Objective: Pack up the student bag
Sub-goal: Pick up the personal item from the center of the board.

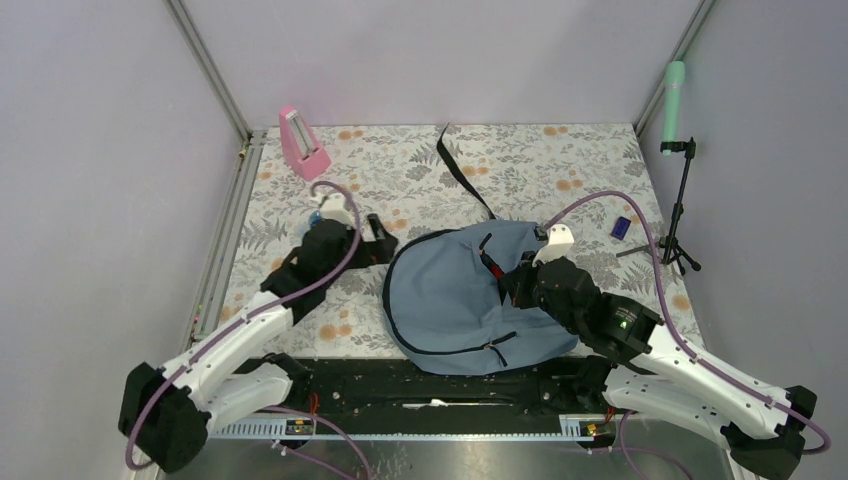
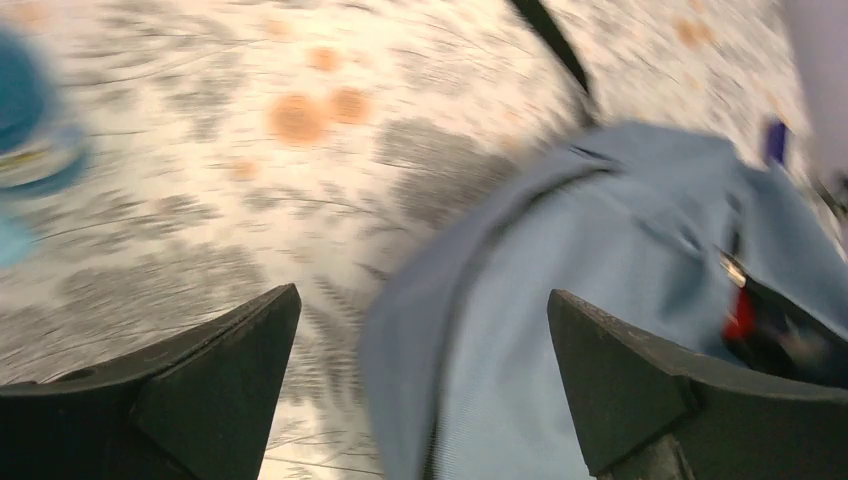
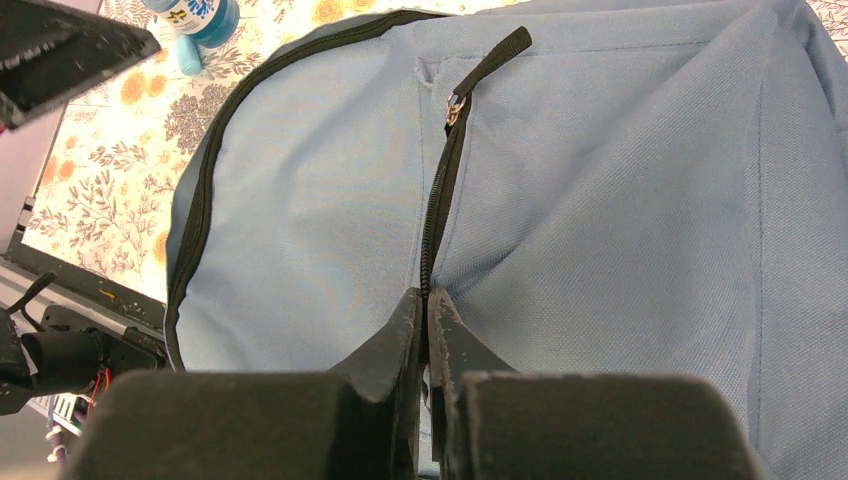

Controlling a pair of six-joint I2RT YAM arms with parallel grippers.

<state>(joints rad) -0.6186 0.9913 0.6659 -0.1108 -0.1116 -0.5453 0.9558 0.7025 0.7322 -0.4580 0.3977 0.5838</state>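
I will next move my left gripper to the left in its wrist view and lower it onto the light blue end [image 2: 14,242] beside the bottle, because that end is below it.
The student bag [image 1: 455,295], grey-blue with dark zippers, lies flat in the middle of the table. My right gripper [image 1: 508,282] rests on its right part. In the right wrist view the right gripper [image 3: 427,295] is shut, pinching the bag [image 3: 620,200] along its front pocket zipper [image 3: 437,200]. My left gripper [image 1: 378,246] hovers just off the bag's upper left edge. In the blurred left wrist view the left gripper [image 2: 421,293] stands wide open, with the bag's rim [image 2: 420,330] below the gap and nothing held.
A black strap [image 1: 462,172] runs from the bag toward the back. A pink wedge-shaped object [image 1: 302,145] stands at the back left. A blue bottle [image 3: 195,20] lies by the left arm. A small dark blue item [image 1: 620,227] and a green microphone [image 1: 674,95] on a tripod are at the right.
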